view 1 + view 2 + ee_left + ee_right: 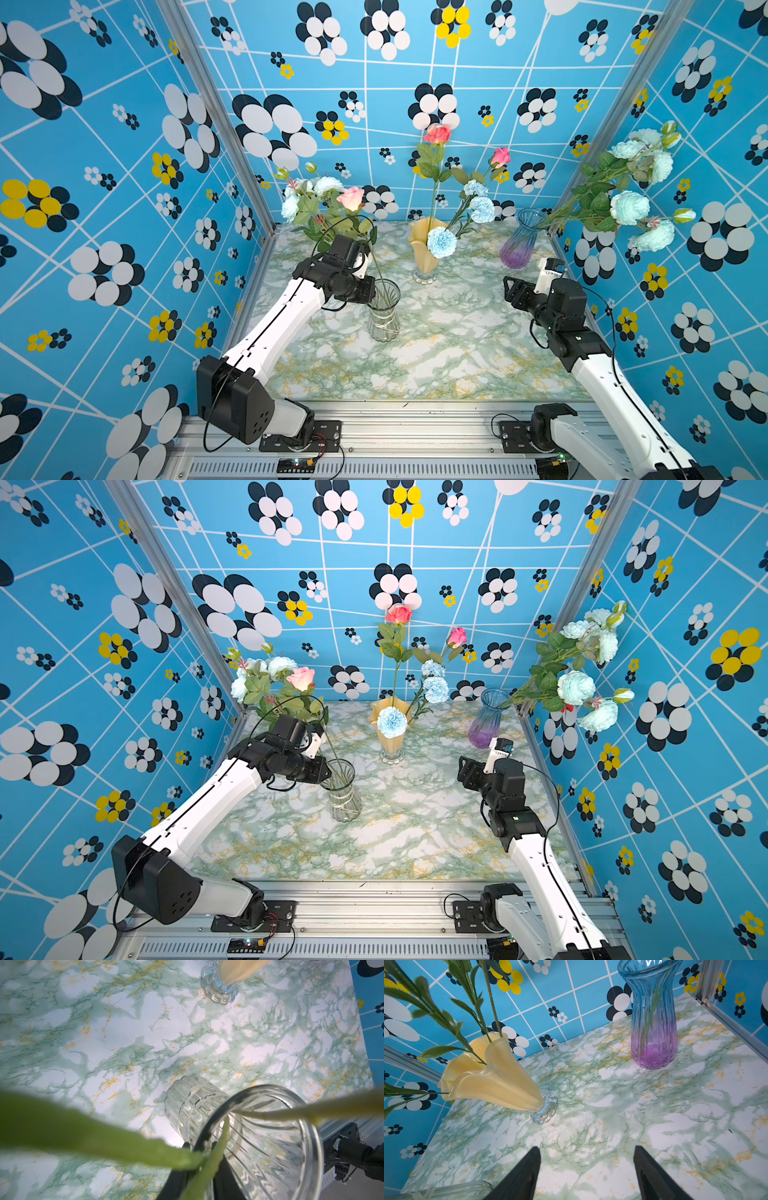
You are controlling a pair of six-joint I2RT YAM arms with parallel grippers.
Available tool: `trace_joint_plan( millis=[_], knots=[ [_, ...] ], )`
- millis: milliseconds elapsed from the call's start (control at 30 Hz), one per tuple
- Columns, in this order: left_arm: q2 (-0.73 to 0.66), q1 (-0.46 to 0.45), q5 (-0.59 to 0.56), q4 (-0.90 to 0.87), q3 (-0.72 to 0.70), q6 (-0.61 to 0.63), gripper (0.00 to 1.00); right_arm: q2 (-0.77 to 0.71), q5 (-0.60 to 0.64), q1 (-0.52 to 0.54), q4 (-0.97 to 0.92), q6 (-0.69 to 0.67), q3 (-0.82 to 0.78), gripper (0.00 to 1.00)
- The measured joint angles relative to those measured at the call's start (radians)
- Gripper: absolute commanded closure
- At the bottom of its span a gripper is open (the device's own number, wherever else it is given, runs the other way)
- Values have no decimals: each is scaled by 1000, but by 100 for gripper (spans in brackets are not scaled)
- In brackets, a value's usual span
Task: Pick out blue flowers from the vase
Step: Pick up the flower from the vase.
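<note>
The green forked stem (216, 1147) next eases back with my left gripper toward the clear vase's opening (266, 1132) for release, as that opening lies beside the gripper, slightly back.
A clear glass vase (384, 316) (270, 1147) holds a pale blue peony spray (328, 185) and a pink rose (351, 198). At its rim, my left gripper (372, 291) (200, 1144) is shut on a green forked stem (216, 1147); I cannot trace it to a bloom. Blue carnations (441, 242) stand with red roses (437, 134) in the yellow vase (424, 253) (500, 1082). Another blue peony spray (629, 208) leans out of the blue-purple vase (517, 245) (654, 1022). My right gripper (508, 287) (586, 1148) is open over bare table.
The marble-patterned table (436, 353) is enclosed by blue patterned walls on three sides, with aluminium posts (216, 112) at the back corners. A second thin stem (291, 1113) leans against the clear vase's rim. The arm bases sit on the front rail (415, 419).
</note>
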Motion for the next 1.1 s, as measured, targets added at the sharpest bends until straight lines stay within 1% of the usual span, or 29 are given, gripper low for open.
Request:
trace_joint_plan(
  millis=[167,333,367,433,600,700,767,867,1100],
  knots=[
    [-10,-69,-22,-18,-1,-19,100,4,0,0,0,0,0,26],
    [-13,-117,-24,-25,-1,-24,100,4,0,0,0,0,0,26],
    [-14,-123,-29,-25,-1,-26,97,4,0,0,0,0,0,26],
    [-19,-130,-38,-25,-4,-34,86,4,0,0,0,0,0,26],
    [-43,-142,-106,-62,-7,-37,48,8,0,0,0,0,1,26],
    [-72,-142,-138,-87,-7,-43,29,12,0,2,0,0,1,26],
    [-95,-145,-145,-93,-6,-46,21,12,0,3,0,0,1,26],
    [-124,-160,-152,-100,-5,-54,18,12,0,5,0,0,1,26],
    [-160,-246,-176,-98,-5,-67,17,12,0,6,0,-1,2,27]
  ],
)
